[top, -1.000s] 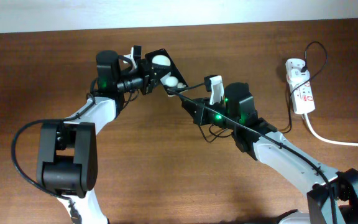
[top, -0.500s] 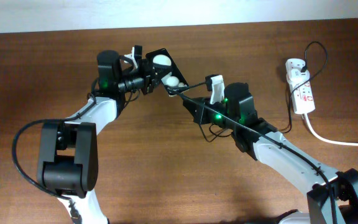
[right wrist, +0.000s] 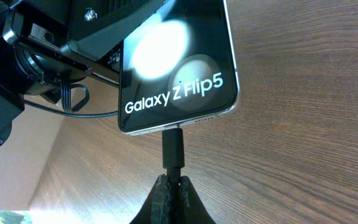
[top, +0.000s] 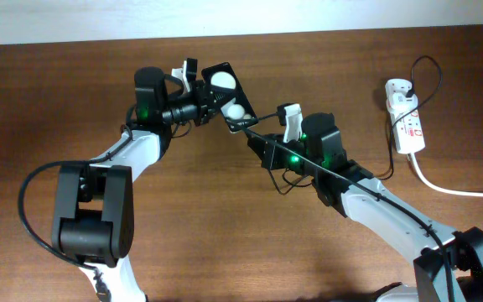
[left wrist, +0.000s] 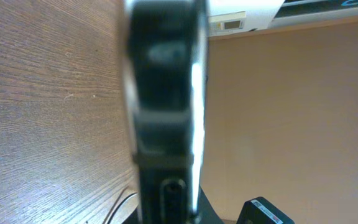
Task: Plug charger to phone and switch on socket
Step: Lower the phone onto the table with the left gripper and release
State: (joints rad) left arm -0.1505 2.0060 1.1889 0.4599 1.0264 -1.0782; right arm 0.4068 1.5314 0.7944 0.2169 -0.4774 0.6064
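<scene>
My left gripper holds the tilted phone, and the tip of the charger plug is in the phone's bottom edge, so next I need to bring the phone back down onto the bare tabletop to let go of it.
My left gripper is shut on the phone, a black slab with two white round patches, held tilted above the table. In the left wrist view the phone fills the middle, edge on. In the right wrist view the phone reads "Galaxy Z Flip5". My right gripper is shut on the charger plug, whose tip sits in the phone's bottom edge. It also shows from overhead. The black cable runs to a white adapter on the socket.
The socket's thick white cord trails off the right edge of the wooden table. A wall runs along the far edge.
The left gripper and phone have shifted slightly right and toward the plug. The right arm has barely moved.
</scene>
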